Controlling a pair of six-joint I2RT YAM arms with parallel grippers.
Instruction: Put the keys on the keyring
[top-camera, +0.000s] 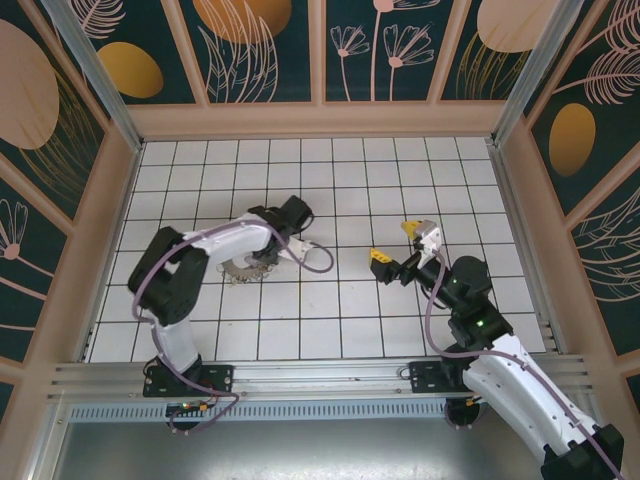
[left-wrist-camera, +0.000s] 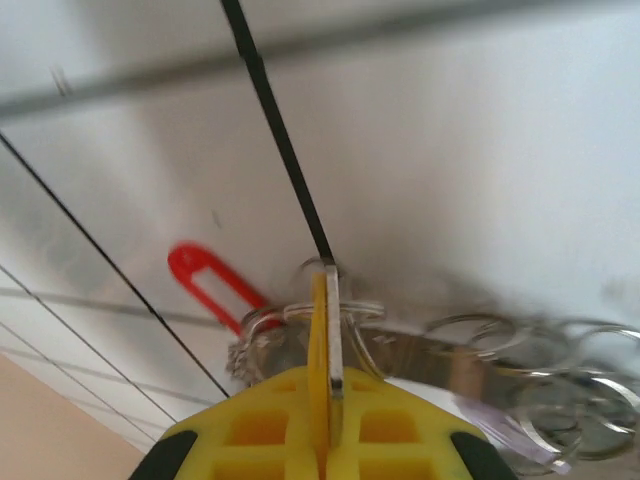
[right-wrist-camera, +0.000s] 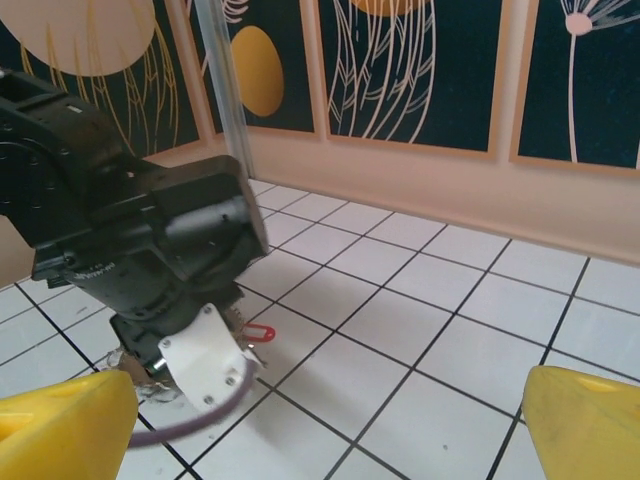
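Next, my left gripper drags the key with the yellow tag, and the keyring along with it, across the tiles between my grippers toward the nearby right gripper and releases the key.
The keyring (top-camera: 240, 270) lies as a flat grey ring edged with small wire rings on the white tiles, partly under my left arm. My left gripper (top-camera: 270, 254) is down on it. In the left wrist view its yellow fingers (left-wrist-camera: 300, 420) are shut on a key with a yellow tag, with the keyring (left-wrist-camera: 334, 320)'s loose rings (left-wrist-camera: 560, 370) to the right. A red plastic key head (left-wrist-camera: 205, 285) lies flat just beyond the fingertips and shows beside the left gripper's body (right-wrist-camera: 258, 333). My right gripper (top-camera: 396, 242) hovers open to the right with nothing between its fingers (right-wrist-camera: 60, 430).
The tiled floor (top-camera: 340, 190) is boxed in by low beige walls (top-camera: 320, 120) and patterned panels. The left arm's purple cable (top-camera: 318, 262) loops over the tiles between the two grippers. The left arm's black wrist (right-wrist-camera: 130, 230) looms close in front of the right gripper.
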